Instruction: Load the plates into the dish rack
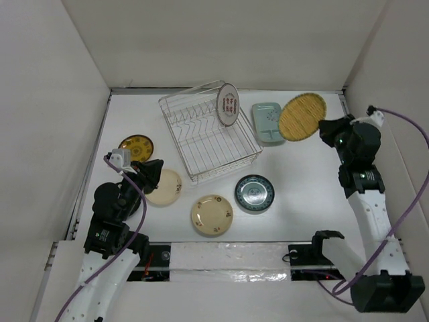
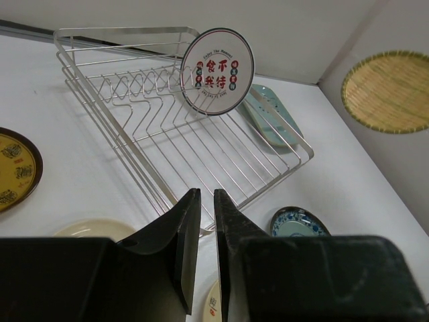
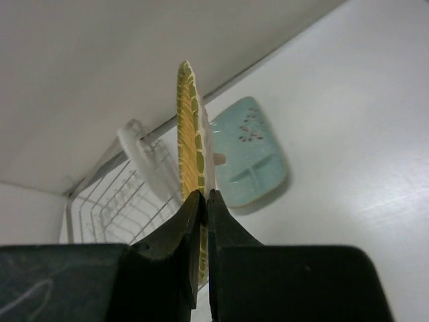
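Note:
My right gripper goes left in the top view next, lowers there and releases the yellow plate, as the rack's slot (image 1: 213, 114) beside the white plate is empty.
The silver wire dish rack (image 1: 190, 91) stands at the table's middle back. A white plate with red print (image 1: 228, 104) stands upright in its far right corner. My right gripper (image 1: 326, 131) is shut on the rim of a yellow woven-pattern plate (image 1: 301, 117) and holds it tilted in the air, right of the rack and the pale green rectangular plate (image 1: 268, 122). In the right wrist view the fingers (image 3: 204, 194) pinch that plate (image 3: 190, 134). My left gripper (image 1: 149, 176) is slightly open and empty over the cream plate (image 1: 164, 186).
A brown-and-yellow plate (image 1: 136, 146) lies left of the rack. A tan plate (image 1: 212, 215) and a dark teal plate (image 1: 254, 193) lie in front of it. White walls close in the table on three sides.

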Tool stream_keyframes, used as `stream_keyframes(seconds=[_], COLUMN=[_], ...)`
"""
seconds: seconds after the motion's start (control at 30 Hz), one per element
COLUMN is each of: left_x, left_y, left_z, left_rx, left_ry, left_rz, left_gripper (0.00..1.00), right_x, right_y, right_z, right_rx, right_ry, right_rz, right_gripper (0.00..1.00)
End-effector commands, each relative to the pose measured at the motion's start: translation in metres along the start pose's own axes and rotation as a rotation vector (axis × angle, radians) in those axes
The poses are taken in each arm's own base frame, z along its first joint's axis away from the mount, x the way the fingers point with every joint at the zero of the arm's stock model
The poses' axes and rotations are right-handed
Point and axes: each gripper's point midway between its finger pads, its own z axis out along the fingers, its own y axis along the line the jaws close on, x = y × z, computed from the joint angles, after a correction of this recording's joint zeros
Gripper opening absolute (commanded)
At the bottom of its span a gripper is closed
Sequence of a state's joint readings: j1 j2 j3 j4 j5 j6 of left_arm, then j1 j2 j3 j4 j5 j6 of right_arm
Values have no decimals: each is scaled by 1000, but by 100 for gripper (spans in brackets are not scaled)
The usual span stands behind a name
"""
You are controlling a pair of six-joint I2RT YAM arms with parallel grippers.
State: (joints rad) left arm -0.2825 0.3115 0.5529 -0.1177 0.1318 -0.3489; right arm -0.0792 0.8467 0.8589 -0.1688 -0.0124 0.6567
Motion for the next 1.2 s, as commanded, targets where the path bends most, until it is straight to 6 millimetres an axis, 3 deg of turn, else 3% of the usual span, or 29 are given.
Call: stream_keyframes(seconds=[0.0, 0.03, 0.07, 0.1, 0.27, 0.33, 0.4, 0.43, 0.47, 0.7, 0.93, 1.17], left_x=[-8, -9, -8, -9, -9, -11, -10, -10, -10, -9, -9, -9], left_y=[-7, -8, -7, -7, -4, -4, -2, -2, -2, 0, 0, 0], left_z=[2, 2, 2, 2, 1, 1, 1, 1, 1, 1, 1, 1], left_rx=[34, 34, 30, 28, 17, 12, 6, 3, 4, -6, -8, -9], left_ry=[-24, -26, -24, -27, -28, -37, -33, -34, -34, -30, -32, -33], left_rz=[13, 13, 13, 12, 17, 18, 19, 17, 19, 18, 18, 18], left_gripper=[12, 12, 12, 12, 12, 12, 13, 14, 15, 17, 18, 18], right_x=[-39, -19, -16, -1, 34, 43, 51, 39, 59, 100, 158, 190], right_y=[74, 103, 111, 140, 197, 208, 230, 243, 239, 249, 236, 228], right_z=[18, 21, 29, 42, 89, 105, 126, 130, 149, 190, 204, 204], right_rx=[-127, -189, -170, -194, -182, -169, -174, -182, -164, -174, -175, -159], right_ry=[-101, -47, -49, -7, 43, 47, 40, 15, 46, 111, 202, 238], right_rz=[-115, -156, -224, -266, -452, -526, -578, -577, -607, -694, -736, -794], right_gripper=[0, 0, 0, 0, 0, 0, 0, 0, 0, 0, 0, 0])
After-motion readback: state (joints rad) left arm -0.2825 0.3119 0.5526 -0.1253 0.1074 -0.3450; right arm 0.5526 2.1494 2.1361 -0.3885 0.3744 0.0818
